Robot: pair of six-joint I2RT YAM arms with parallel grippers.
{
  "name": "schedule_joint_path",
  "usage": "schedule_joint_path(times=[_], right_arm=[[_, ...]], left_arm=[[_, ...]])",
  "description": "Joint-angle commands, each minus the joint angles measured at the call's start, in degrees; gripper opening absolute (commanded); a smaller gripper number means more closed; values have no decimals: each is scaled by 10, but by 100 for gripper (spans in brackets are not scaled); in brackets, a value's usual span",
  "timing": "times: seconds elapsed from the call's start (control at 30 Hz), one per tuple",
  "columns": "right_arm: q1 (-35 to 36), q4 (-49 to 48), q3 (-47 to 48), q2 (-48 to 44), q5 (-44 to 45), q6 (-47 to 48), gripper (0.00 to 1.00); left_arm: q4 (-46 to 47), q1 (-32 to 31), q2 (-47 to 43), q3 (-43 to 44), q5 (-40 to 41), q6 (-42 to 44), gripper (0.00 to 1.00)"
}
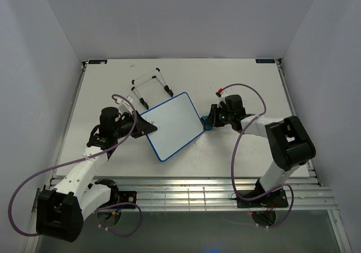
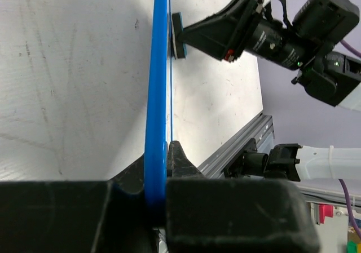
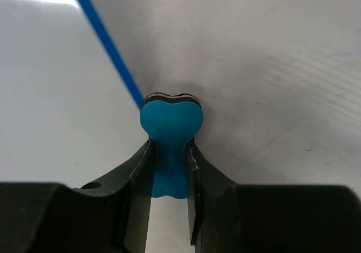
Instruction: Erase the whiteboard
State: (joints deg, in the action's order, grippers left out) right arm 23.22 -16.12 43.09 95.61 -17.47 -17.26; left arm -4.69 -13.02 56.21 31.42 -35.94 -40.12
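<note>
I should next move my right gripper to the right in the top view and release the eraser on the bare tabletop (image 1: 223, 131) beside the board, since most of the board's white side looks blank.
The whiteboard (image 1: 172, 126), white with a thin blue frame, lies tilted at the table's middle; its face looks blank. My left gripper (image 1: 148, 127) is shut on its left edge; in the left wrist view the blue frame (image 2: 156, 95) runs edge-on between the jaws. My right gripper (image 1: 208, 120) is shut on the blue bone-shaped eraser (image 3: 170, 128), held at the board's right edge. In the right wrist view the frame (image 3: 107, 47) runs diagonally, with the eraser's end at it. The eraser also shows in the left wrist view (image 2: 178, 36).
A thin wire stand (image 1: 151, 87) with black feet lies behind the board. Purple cables loop from both arms. White walls enclose the table on three sides. A metal rail (image 1: 186, 194) runs along the near edge.
</note>
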Motion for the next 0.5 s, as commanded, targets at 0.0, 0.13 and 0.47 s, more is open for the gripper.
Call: schedule_joint_path(times=[0.0,0.13,0.47], right_arm=[[-8,101,24,30,85,35,19],[-13,111,23,23,107,35,19],[-21,236,43,-135,219,41,19]], left_arm=[[6,-21,-10,4,-155,-13,0],[5,-21,-16,1,-149,-15,0],[-88,-21,-48,23,-24,35,0]])
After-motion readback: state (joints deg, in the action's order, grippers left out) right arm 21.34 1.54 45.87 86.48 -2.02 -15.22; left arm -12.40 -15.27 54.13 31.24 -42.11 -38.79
